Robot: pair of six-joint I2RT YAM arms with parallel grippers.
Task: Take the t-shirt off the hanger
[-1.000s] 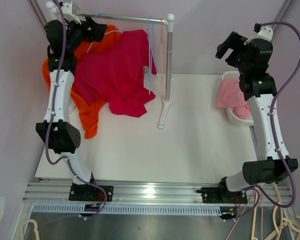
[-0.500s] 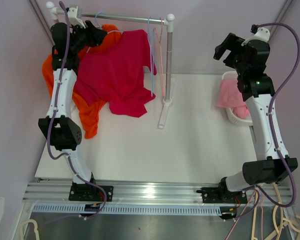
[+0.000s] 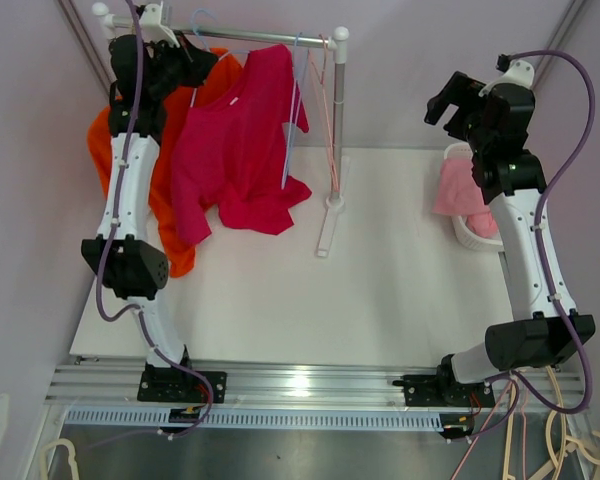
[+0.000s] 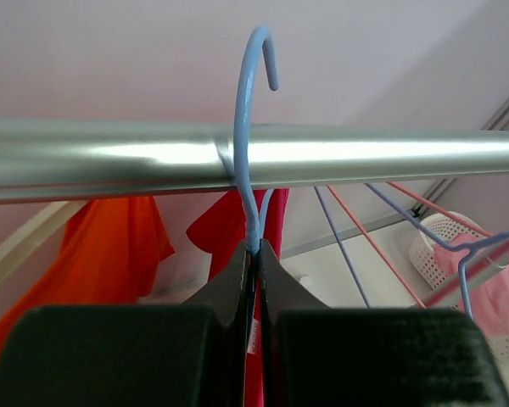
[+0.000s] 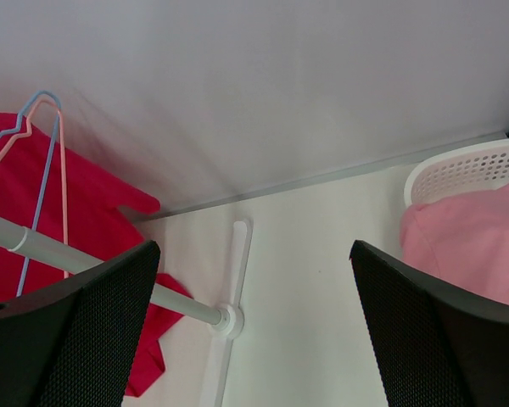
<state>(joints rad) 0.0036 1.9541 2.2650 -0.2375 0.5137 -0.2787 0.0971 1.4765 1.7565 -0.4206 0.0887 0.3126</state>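
Observation:
The right gripper moves down, back and across toward the crimson t-shirt [image 3: 238, 140] next, onto its near hanging fold, because my left gripper already holds the hanger's neck.
A crimson t-shirt [image 3: 238, 140] hangs from a light blue hanger [image 4: 248, 153] whose hook is lifted off the silver rail [image 3: 265, 38]. My left gripper [image 3: 202, 56] is up at the rail's left end. In the left wrist view it [image 4: 254, 248] is shut on the hanger's neck just under the rail [image 4: 382, 154], and the crimson t-shirt [image 4: 216, 229] shows below it. The hanger's shoulders are hidden inside the cloth. My right gripper [image 3: 450, 98] hangs in the air at the right, open [image 5: 253, 254], with nothing between its fingers.
An orange t-shirt [image 3: 105, 150] hangs behind my left arm. Bare blue and salmon hangers [image 3: 310, 85] hang near the rail's right post. The rack's white foot [image 3: 330, 215] stands on the table. A white basket [image 3: 468, 232] with pink cloth [image 3: 460, 190] sits at the right edge.
My left gripper has closed on the blue hanger's neck. The crimson t-shirt has swung and now hangs narrower, turned more edge-on. The right gripper has shifted slightly left, still open.

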